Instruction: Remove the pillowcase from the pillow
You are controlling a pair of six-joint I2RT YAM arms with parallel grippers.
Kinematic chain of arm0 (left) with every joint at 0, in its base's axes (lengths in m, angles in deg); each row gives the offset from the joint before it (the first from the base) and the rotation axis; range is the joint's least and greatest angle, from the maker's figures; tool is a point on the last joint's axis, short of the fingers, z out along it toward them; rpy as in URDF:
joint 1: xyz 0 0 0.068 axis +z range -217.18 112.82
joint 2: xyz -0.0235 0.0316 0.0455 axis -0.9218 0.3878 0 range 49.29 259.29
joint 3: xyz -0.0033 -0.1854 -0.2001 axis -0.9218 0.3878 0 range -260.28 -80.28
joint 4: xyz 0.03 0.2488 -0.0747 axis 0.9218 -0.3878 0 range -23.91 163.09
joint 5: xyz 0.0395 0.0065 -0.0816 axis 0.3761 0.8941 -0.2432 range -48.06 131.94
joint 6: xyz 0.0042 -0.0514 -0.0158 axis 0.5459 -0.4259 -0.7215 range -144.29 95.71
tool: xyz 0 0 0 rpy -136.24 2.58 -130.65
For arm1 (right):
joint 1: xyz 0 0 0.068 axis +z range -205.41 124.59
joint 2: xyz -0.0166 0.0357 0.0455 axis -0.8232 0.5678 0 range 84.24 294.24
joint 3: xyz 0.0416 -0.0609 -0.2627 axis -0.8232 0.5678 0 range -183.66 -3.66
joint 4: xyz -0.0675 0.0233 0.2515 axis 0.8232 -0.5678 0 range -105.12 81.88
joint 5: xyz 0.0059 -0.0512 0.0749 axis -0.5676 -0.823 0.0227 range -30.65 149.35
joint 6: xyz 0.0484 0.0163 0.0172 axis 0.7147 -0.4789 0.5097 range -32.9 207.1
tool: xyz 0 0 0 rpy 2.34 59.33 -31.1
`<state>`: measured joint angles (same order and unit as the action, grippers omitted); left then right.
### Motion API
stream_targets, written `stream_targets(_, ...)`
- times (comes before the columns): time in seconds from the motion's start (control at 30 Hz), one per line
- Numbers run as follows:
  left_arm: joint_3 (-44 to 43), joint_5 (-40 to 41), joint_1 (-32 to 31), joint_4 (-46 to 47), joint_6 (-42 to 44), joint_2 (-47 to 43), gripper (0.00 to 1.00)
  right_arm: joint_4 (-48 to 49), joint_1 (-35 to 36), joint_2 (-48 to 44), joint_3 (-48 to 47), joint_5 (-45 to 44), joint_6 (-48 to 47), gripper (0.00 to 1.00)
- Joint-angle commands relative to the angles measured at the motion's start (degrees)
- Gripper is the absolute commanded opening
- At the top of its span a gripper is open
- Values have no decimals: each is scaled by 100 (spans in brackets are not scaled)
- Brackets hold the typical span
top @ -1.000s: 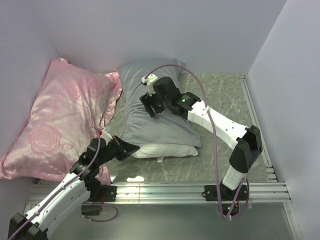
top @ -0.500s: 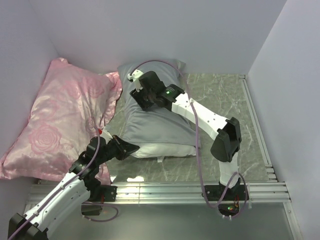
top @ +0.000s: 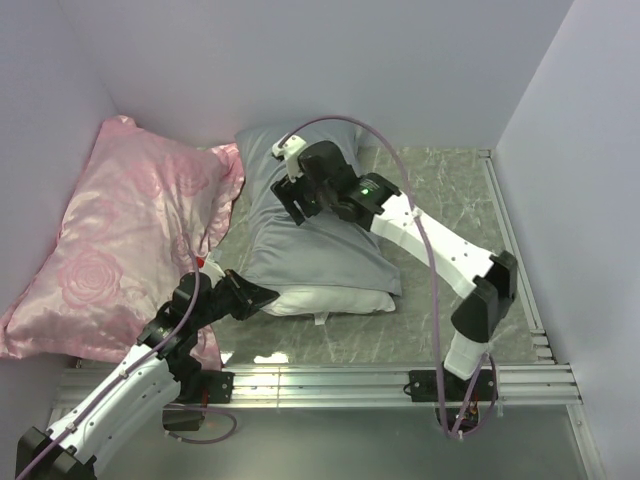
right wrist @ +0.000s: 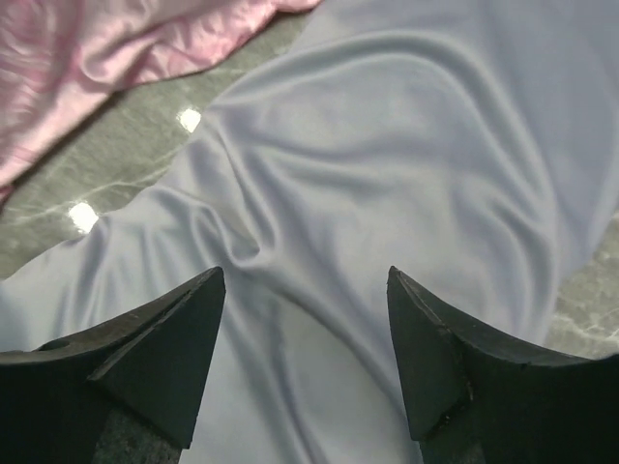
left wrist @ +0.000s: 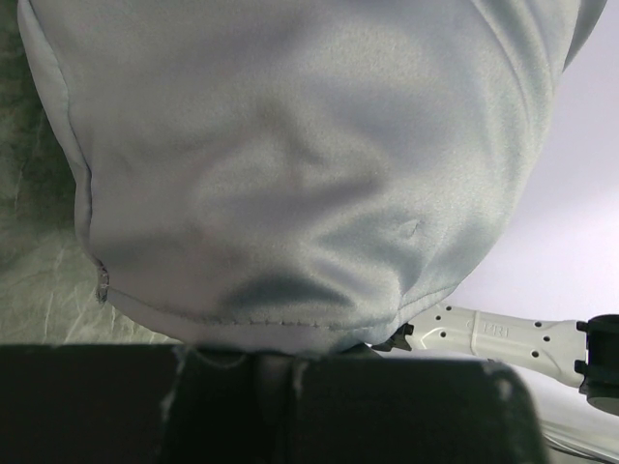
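Note:
The robot's open right gripper should come down onto the raised fold of pillowcase below it, because that fold runs between its parted fingers in the wrist view.
The grey-blue pillowcase lies wrinkled over the white pillow, whose near end sticks out of the case's open side. My left gripper is shut on the pillow's near left corner. In the left wrist view the gripper pinches white fabric just under the pillowcase's stitched hem. My right gripper hovers open over the far part of the pillowcase. In the right wrist view its fingers stand wide apart above the folds of the case, holding nothing.
A pink rose-patterned pillow leans against the left wall, touching the pillowcase's far left corner; it also shows in the right wrist view. Walls close in at the back and both sides. The marble table top lies to the right. A metal rail runs along the near edge.
My right gripper swung left and farther over the pillowcase, then came back slightly to the right, staying open. The left arm and the pillow have not moved.

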<state>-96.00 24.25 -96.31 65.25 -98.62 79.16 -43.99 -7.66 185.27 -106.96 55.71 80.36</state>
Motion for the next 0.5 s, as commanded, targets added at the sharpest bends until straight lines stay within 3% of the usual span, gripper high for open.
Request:
stream_targets(0.0,-141,-217,-6,247,50,-43,1,283,15,-496,179,152,-160,75)
stream_targets(0.47,-308,-252,-6,116,146,-25,1,2,7,74,179,346,-249,75)
